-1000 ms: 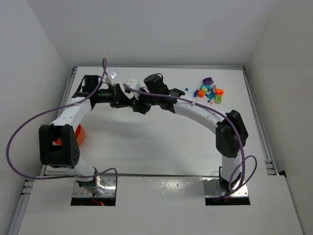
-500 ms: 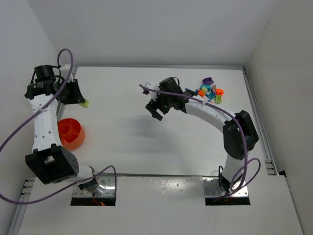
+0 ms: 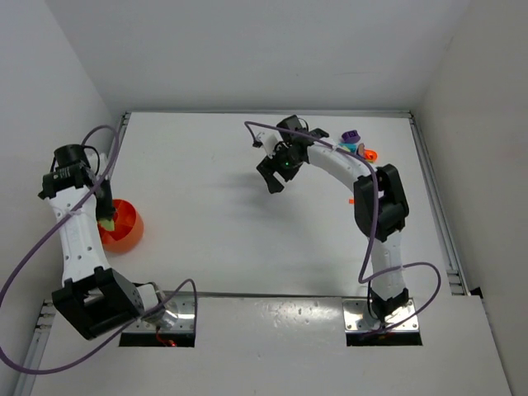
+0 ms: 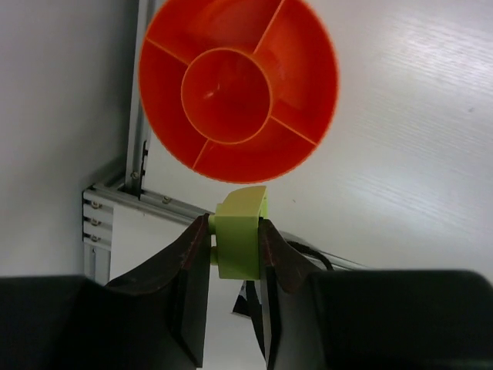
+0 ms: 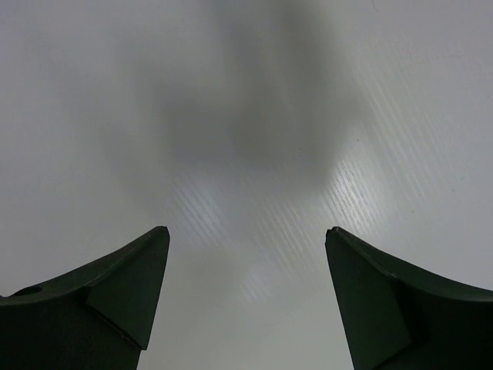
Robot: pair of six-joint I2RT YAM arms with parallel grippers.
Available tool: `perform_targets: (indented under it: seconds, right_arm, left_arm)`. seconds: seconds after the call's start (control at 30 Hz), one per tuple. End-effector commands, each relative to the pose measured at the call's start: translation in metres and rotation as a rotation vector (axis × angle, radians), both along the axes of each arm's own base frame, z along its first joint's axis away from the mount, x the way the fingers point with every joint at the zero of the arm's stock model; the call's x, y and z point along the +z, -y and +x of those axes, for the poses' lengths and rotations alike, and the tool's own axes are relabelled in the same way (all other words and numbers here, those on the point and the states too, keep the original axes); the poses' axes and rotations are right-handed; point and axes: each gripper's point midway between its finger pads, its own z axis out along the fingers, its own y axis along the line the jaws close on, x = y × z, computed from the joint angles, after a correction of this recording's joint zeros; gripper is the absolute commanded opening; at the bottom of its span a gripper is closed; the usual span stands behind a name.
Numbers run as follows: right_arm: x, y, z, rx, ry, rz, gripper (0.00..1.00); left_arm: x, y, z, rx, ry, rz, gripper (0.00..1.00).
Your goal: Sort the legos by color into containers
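The green lego still hangs short of the bare centre cup [image 3: 121, 218] [image 4: 226, 96], so I should move my left gripper outward and down over that cup and let go of the lego.
A small yellow-green lego [image 4: 239, 235] is pinched between the fingers of my left gripper [image 4: 235, 225], which is shut on it. It hangs just over the near rim of the orange container [image 4: 227, 92], a round bowl with a centre cup and divided outer sections, all bare. In the top view the left gripper [image 3: 106, 219] sits at the bowl [image 3: 129, 231] by the left edge. My right gripper [image 5: 246, 235] is open over bare white table with nothing between its fingers; from above it [image 3: 272, 178] is at the middle back. A pile of coloured legos [image 3: 356, 147] lies at the back right.
A tiny orange bit [image 3: 352, 200] lies beside the right arm's forearm. The metal table rail [image 4: 146, 202] runs just below the bowl in the left wrist view. Purple cables loop off both arms.
The two grippers were together at the middle back; the right one opened and drew off. The left arm swung with the green lego to the left edge, then over the orange bowl.
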Motion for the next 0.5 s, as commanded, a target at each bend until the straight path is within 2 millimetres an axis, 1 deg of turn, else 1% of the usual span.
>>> perform_targets:
  seconds: [0.0, 0.03, 0.1, 0.13, 0.2, 0.23, 0.27, 0.3, 0.33, 0.37, 0.4, 0.43, 0.47]
  right_arm:
    - [0.02, -0.002, 0.008, 0.021, -0.009, 0.044, 0.83]
    - [0.023, -0.003, 0.01, 0.021, -0.001, 0.048, 0.83]
    - [0.022, 0.007, 0.016, -0.003, 0.004, 0.04, 0.83]
    - [0.027, 0.007, 0.017, -0.003, 0.013, 0.044, 0.83]
    - [0.027, 0.012, 0.02, -0.017, 0.017, 0.037, 0.83]
    - [0.027, 0.017, 0.022, -0.027, 0.017, 0.037, 0.83]
    - [0.027, 0.017, 0.022, -0.028, 0.017, 0.037, 0.83]
    - [0.027, 0.02, 0.025, -0.037, 0.017, 0.037, 0.83]
    - [0.027, 0.021, 0.025, -0.037, 0.017, 0.037, 0.83]
    - [0.027, 0.021, 0.025, -0.037, 0.017, 0.037, 0.83]
    - [0.024, 0.021, 0.022, -0.045, 0.005, 0.035, 0.83]
    - [0.024, 0.021, 0.022, -0.045, 0.005, 0.035, 0.83]
    - [0.021, 0.026, 0.022, -0.054, -0.003, 0.031, 0.83]
  left_arm:
    - [-0.011, -0.021, 0.0, 0.097, 0.025, 0.067, 0.0]
    - [-0.017, -0.024, 0.003, 0.113, 0.034, 0.074, 0.0]
    - [-0.014, -0.026, 0.008, 0.121, 0.067, 0.084, 0.0]
    - [-0.017, -0.026, 0.009, 0.122, 0.069, 0.085, 0.0]
    - [-0.021, -0.03, 0.017, 0.131, 0.077, 0.083, 0.0]
    - [-0.024, -0.031, 0.018, 0.131, 0.066, 0.078, 0.0]
    - [-0.023, -0.034, 0.024, 0.131, 0.075, 0.082, 0.0]
    - [-0.023, -0.034, 0.024, 0.131, 0.075, 0.082, 0.0]
    - [-0.019, -0.037, 0.029, 0.131, 0.091, 0.089, 0.0]
    - [-0.02, -0.038, 0.031, 0.131, 0.085, 0.087, 0.0]
    - [-0.016, -0.04, 0.034, 0.122, 0.09, 0.095, 0.0]
    - [-0.019, -0.041, 0.035, 0.122, 0.08, 0.09, 0.0]
    - [-0.021, -0.042, 0.038, 0.122, 0.07, 0.086, 0.0]
